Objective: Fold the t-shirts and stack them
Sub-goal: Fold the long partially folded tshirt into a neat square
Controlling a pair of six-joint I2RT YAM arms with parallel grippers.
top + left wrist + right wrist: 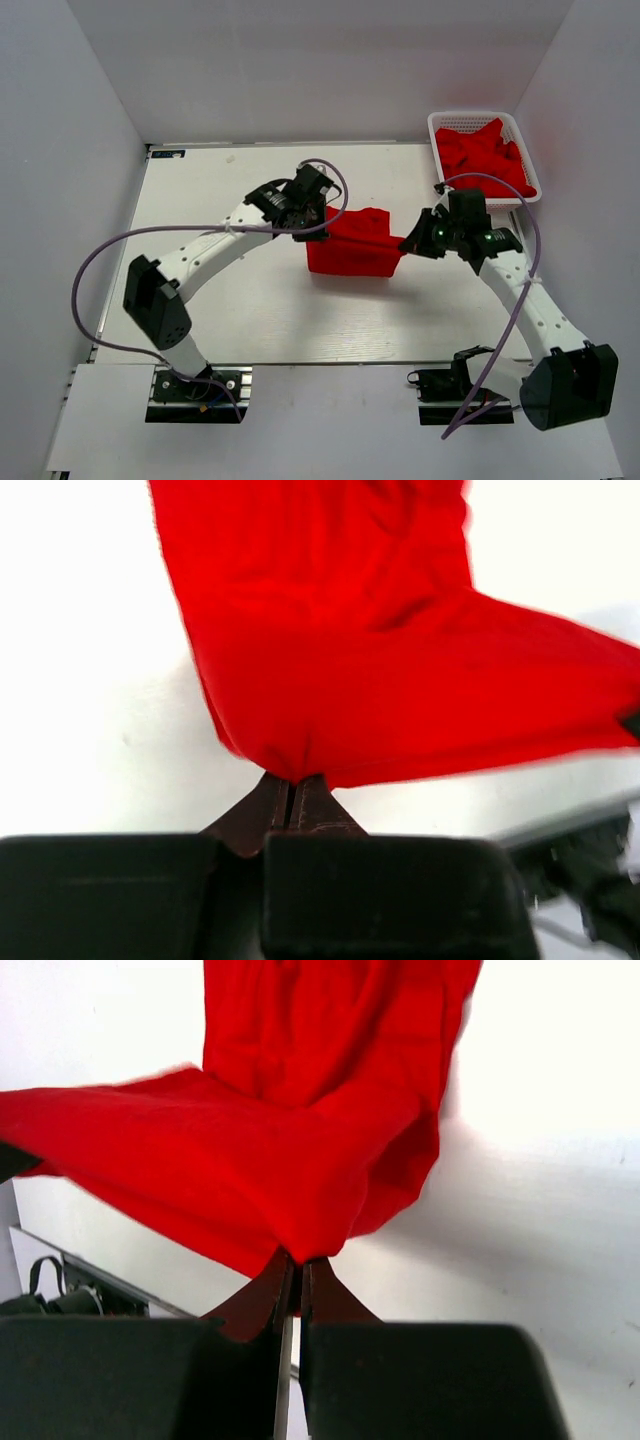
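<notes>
The pinched cloth hangs lifted in my right gripper, so I should next carry it outward and down to the t-shirt's far edge (376, 213) and release it there.
A red t-shirt (352, 243) hangs stretched between my two grippers over the middle of the white table. My left gripper (311, 222) is shut on its left edge; in the left wrist view the cloth (400, 660) bunches into the closed fingertips (292, 780). My right gripper (412, 243) is shut on its right edge; in the right wrist view the cloth (250, 1150) is pinched at the fingertips (297, 1260). The far part of the shirt trails down toward the table.
A white basket (441, 124) holding several more red t-shirts (485, 155) stands at the back right corner. The table (250, 310) is bounded by white walls at the left, back and right.
</notes>
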